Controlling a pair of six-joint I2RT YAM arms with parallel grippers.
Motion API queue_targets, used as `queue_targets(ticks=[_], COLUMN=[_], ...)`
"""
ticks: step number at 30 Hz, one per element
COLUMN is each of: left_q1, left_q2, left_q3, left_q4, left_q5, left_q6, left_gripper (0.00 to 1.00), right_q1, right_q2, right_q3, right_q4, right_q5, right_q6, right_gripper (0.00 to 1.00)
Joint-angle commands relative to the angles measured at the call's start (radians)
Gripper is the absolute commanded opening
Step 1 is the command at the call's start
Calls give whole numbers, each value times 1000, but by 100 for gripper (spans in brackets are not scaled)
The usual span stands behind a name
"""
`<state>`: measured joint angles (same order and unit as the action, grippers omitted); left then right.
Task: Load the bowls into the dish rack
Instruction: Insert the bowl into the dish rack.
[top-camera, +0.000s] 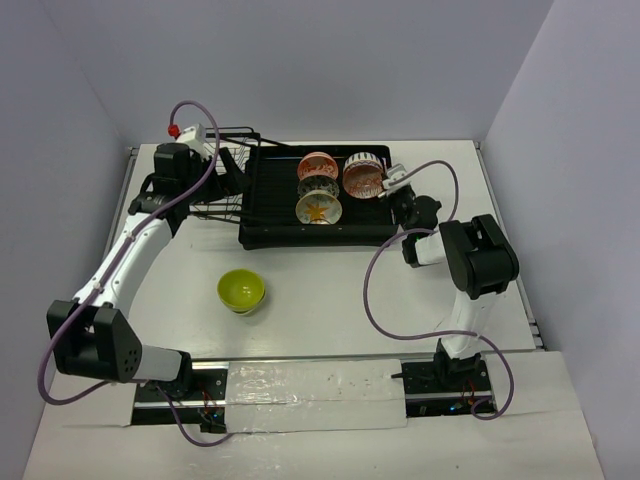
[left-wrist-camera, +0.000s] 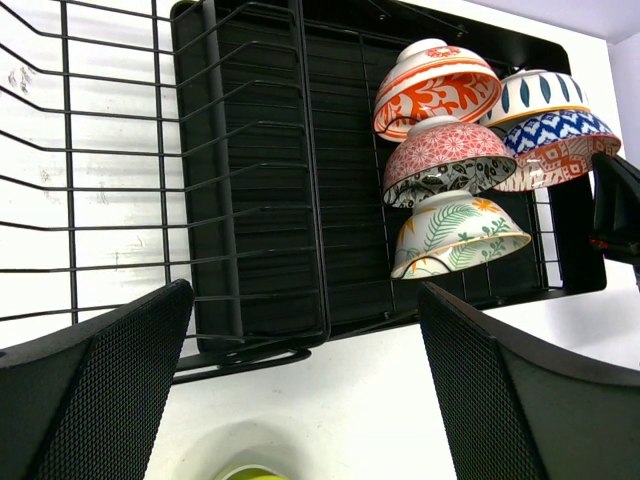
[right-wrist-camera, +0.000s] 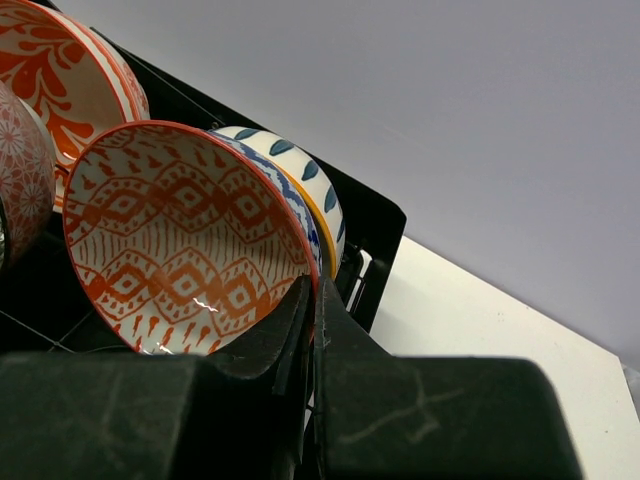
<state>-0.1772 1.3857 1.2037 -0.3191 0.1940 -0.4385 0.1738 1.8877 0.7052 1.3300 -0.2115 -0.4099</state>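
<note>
My right gripper draws back to the rack's bare near slots next, which lie back from it, and releases the bowl there, since the blue-leaf bowl crowds it.
The black dish rack (top-camera: 270, 215) stands at the back middle, its wire basket (left-wrist-camera: 90, 160) on the left. Several patterned bowls stand on edge in it, among them an orange-leaf white one (left-wrist-camera: 455, 232) and a pink one (left-wrist-camera: 445, 155). My right gripper (top-camera: 393, 186) is shut on the rim of the red-orange patterned bowl (right-wrist-camera: 180, 235), which is in the rack's right end (top-camera: 362, 178). The lime green bowl (top-camera: 241, 290) sits on the table in front of the rack. My left gripper (left-wrist-camera: 305, 335) is open and empty, above the rack's left end (top-camera: 230, 172).
A blue-leaf bowl (right-wrist-camera: 300, 175) leans right behind the held bowl, against the rack's right wall (right-wrist-camera: 375, 235). An orange-patterned bowl (right-wrist-camera: 70, 75) stands to its left. The right arm's cable (top-camera: 375, 290) loops over the table. Grey walls enclose the table.
</note>
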Motion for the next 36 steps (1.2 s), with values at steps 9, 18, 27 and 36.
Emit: queue_targets(ticks=[9,18,27,36], left_q1=[4,2,-2,-4], left_q2=[-82,-120,-171,-231], left_q3=[-18,-65,-160,-205], left_q4=[60,100,190,203], left_q5=[2,13,-2,18], left_q6=[11,0,-16,-5], left_gripper=[99,99,99,99], right_q1=[-11,-17,-19,-26], right_q2=[93,91,50,34], right_q3=[-47,-64,-70,-90], right_q4=[408,431,433,433], right_q5=[43,40,38,41], right_q6=[23,28,86,102], right_gripper=[0,0,0,0])
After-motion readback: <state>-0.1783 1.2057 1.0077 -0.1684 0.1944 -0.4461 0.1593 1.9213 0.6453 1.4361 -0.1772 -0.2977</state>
